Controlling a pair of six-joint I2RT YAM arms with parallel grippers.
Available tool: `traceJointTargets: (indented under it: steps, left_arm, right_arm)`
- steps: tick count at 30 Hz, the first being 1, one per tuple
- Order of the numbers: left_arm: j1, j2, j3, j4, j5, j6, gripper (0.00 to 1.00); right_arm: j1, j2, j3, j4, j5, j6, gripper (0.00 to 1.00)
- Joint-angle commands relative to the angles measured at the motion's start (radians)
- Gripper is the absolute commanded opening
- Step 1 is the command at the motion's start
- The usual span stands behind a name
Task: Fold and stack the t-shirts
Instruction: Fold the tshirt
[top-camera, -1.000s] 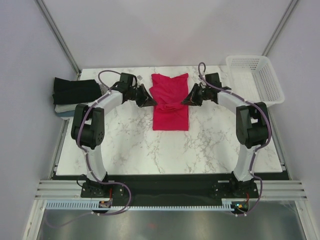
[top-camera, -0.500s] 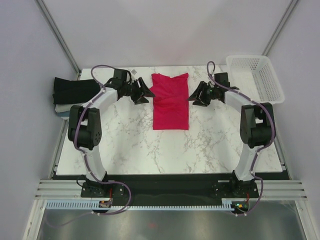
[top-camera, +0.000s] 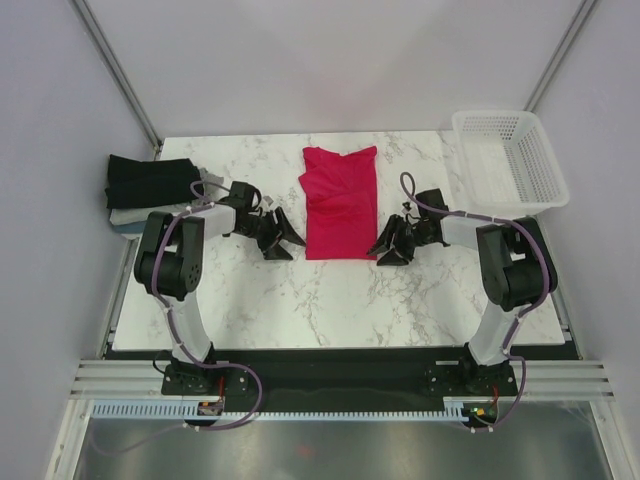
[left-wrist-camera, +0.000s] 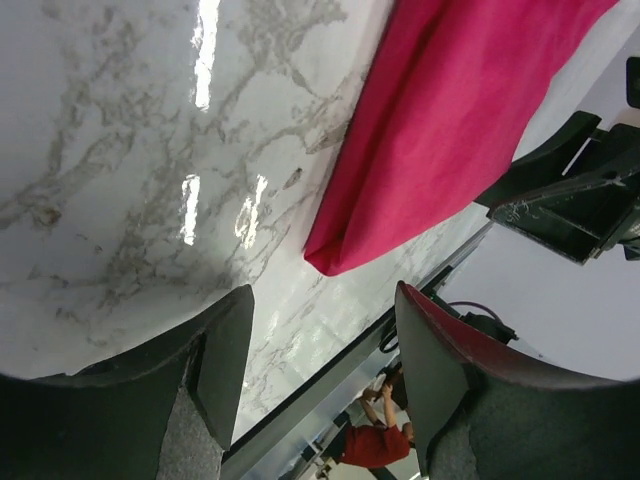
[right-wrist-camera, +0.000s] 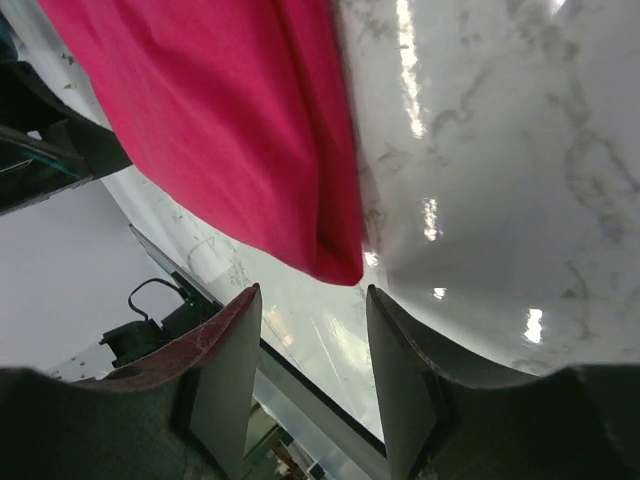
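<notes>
Next I need to bring my open left gripper toward the right in the top view onto the red t-shirt's nearest corner, since that corner lies just beyond the gripper's fingers.
A crimson-red t-shirt lies folded into a long strip on the marble table, its near corners showing in the left wrist view and the right wrist view. My left gripper stands open just left of the strip's near left corner, nothing between its fingers. On the other side my right gripper is open beside the near right corner, also empty. A stack of folded t-shirts, black on top of pale and blue ones, sits at the table's far left edge.
A white plastic mesh basket stands at the far right corner. Bare marble spreads between the red strip and the near table edge.
Both grippers opened, let go of the red t-shirt's sides and drew back toward its near corners. The shirt now lies flatter as a smooth strip.
</notes>
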Motion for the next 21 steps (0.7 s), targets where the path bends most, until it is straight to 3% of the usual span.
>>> traceJointTargets:
  steps: [1,10,21]
  left_arm:
    - [-0.002,0.023,0.002,0.069,0.056,-0.048,0.66]
    - [-0.04,0.107,0.045,0.117,0.062,-0.097,0.67]
    - [-0.056,0.099,0.013,0.106,0.06,-0.112,0.6]
  right_arm:
    - [0.024,0.002,0.002,0.059,-0.032,0.024,0.54]
    - [0.03,0.047,0.019,0.073,-0.012,0.024,0.54]
    - [0.029,0.087,0.048,0.087,0.005,0.019,0.53]
